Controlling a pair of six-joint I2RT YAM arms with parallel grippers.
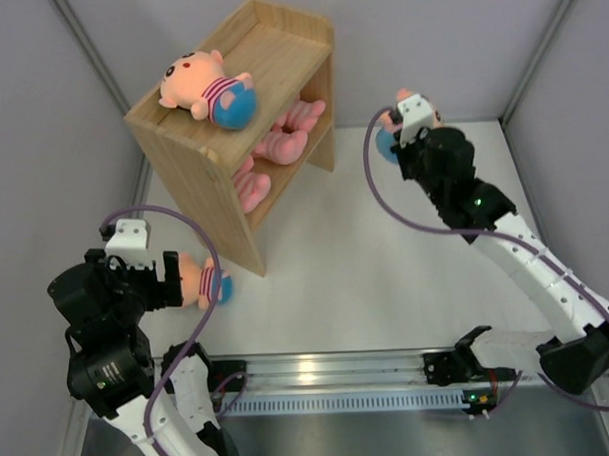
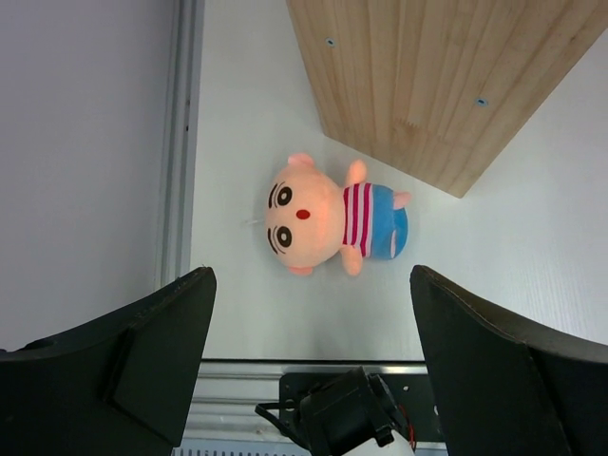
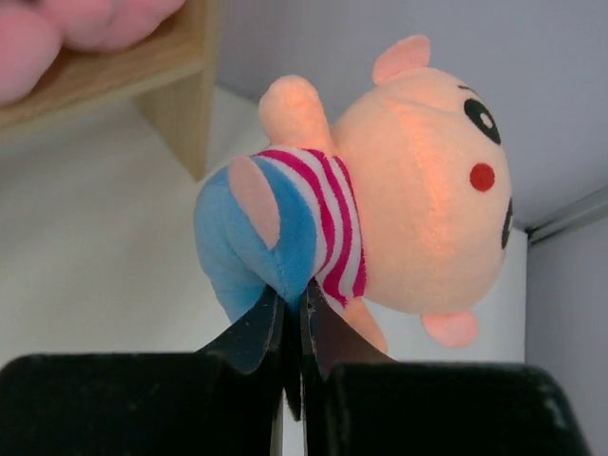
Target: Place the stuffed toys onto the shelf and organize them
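The right gripper needs to go up and outward first, then turn toward the shelf, to get over the empty part of the shelf's top beside its peach toy.
The wooden shelf (image 1: 268,49) stands at the back left. One peach toy (image 1: 208,88) lies on its top. Several pink toys (image 1: 286,134) lie on the inner board. Another peach toy (image 1: 204,282) lies on the table by the shelf's near corner; it shows face up in the left wrist view (image 2: 332,217). My left gripper (image 1: 171,281) is open and empty, above that toy, not touching it. My right gripper (image 1: 399,137) is shut on a third peach toy (image 3: 380,204), pinching its blue shorts, held in the air right of the shelf.
Grey walls close in the white table (image 1: 386,255) on the left, back and right. A metal rail (image 1: 330,372) runs along the near edge between the arm bases. The shelf's side panel (image 2: 437,76) is close beside the table toy.
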